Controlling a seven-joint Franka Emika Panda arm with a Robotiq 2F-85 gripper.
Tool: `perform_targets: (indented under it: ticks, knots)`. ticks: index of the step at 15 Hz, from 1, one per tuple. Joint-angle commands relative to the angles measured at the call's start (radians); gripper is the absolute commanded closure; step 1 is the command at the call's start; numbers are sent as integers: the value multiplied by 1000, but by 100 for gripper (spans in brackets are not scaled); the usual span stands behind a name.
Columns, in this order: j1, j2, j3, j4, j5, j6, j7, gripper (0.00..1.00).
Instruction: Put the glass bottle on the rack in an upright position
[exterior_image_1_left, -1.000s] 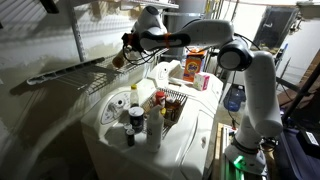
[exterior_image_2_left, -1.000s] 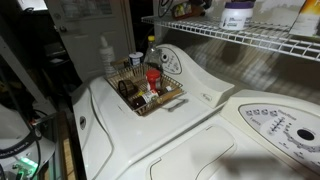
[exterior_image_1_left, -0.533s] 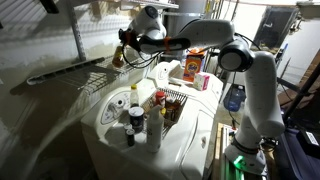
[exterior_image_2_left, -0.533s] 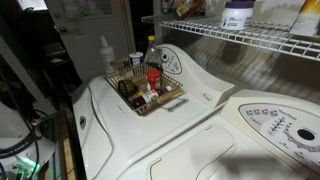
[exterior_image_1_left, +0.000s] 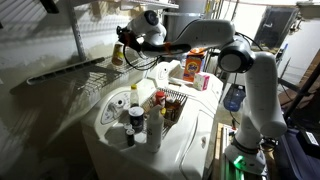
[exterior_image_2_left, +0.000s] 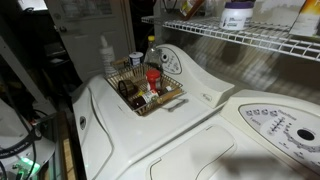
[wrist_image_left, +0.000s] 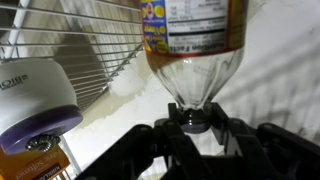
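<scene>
The glass bottle leans over the grey wire rack, so my gripper should next turn it upright on the rack's wires, then release its neck.
In an exterior view my gripper (exterior_image_1_left: 125, 38) is shut on the neck of the glass bottle (exterior_image_1_left: 118, 54). The bottle hangs below the jaws, above the far end of the grey wire rack (exterior_image_1_left: 70, 72). In the wrist view the jaws (wrist_image_left: 192, 122) clamp the narrow neck at the dark cap. The bottle body (wrist_image_left: 190, 40), with its yellow-edged label, points down from the jaws, toward the top of the wrist view. The rack's wires (wrist_image_left: 95, 45) lie beside it. The rack also runs along the top right of an exterior view (exterior_image_2_left: 250, 42). I cannot tell whether the bottle touches the rack.
A small dark dish drainer (exterior_image_1_left: 168, 103) (exterior_image_2_left: 145, 90) with bottles stands on the white washer top (exterior_image_2_left: 180, 130). An orange carton (exterior_image_1_left: 194, 64) is behind it. A white jar (exterior_image_2_left: 237, 14) (wrist_image_left: 30, 95) stands on the rack near the bottle.
My gripper has carried the bottle left and slightly up, along the wall and over the rack.
</scene>
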Motion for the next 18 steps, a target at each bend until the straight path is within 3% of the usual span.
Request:
perform_targets:
  ticks: [1, 11, 18]
  knots:
    - [46, -14, -75, -15, -123, 70, 97, 89]
    - [123, -46, -155, -91, -296, 220, 129, 89]
    - [222, -77, -294, -142, -492, 368, 262, 89]
